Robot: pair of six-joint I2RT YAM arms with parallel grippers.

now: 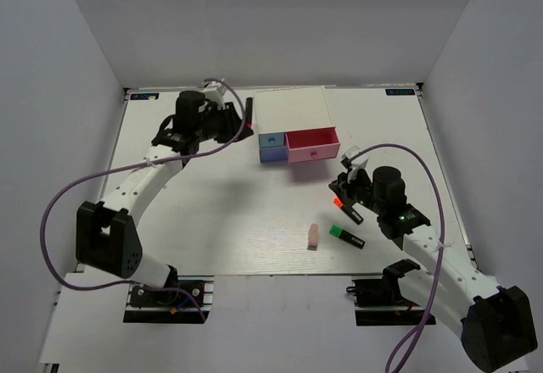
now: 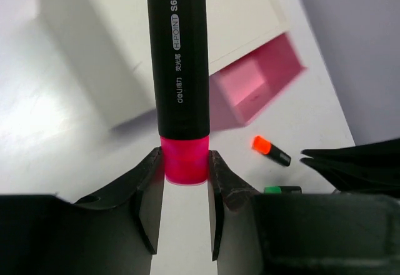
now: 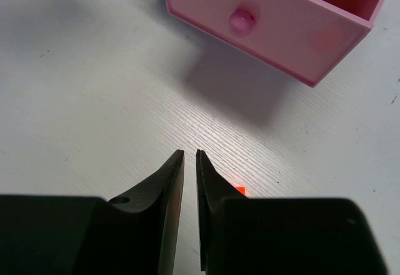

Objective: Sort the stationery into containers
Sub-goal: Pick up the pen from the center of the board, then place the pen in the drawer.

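Note:
The open, empty pink drawer [image 1: 310, 139] [image 2: 251, 82] is below my left gripper and to its right in the top view. My left gripper will carry the highlighter over it, lower it and release it.
My left gripper [image 1: 243, 119] is shut on the pink-capped highlighter [image 1: 249, 115] and holds it beside the white-topped box [image 1: 288, 108], left of the drawers. In the left wrist view the fingers [image 2: 147, 172] clamp the pink cap [image 2: 185, 160], with the black barrel [image 2: 181, 62] pointing away. The pink drawer [image 1: 312, 145] is pulled open; the light blue front [image 1: 271, 140] and periwinkle front [image 1: 271, 155] are closed. My right gripper [image 1: 344, 188] is shut and empty, just above the orange-capped highlighter [image 1: 344, 208]. The green-capped highlighter [image 1: 346, 236] and a pinkish-beige eraser [image 1: 313, 236] lie on the table.
In the right wrist view the pink drawer front [image 3: 269, 22] with its knob [image 3: 241, 20] is just ahead of the closed jaws, and a sliver of orange cap [image 3: 240, 190] shows beside the right finger. Grey walls enclose the table [image 1: 212, 212].

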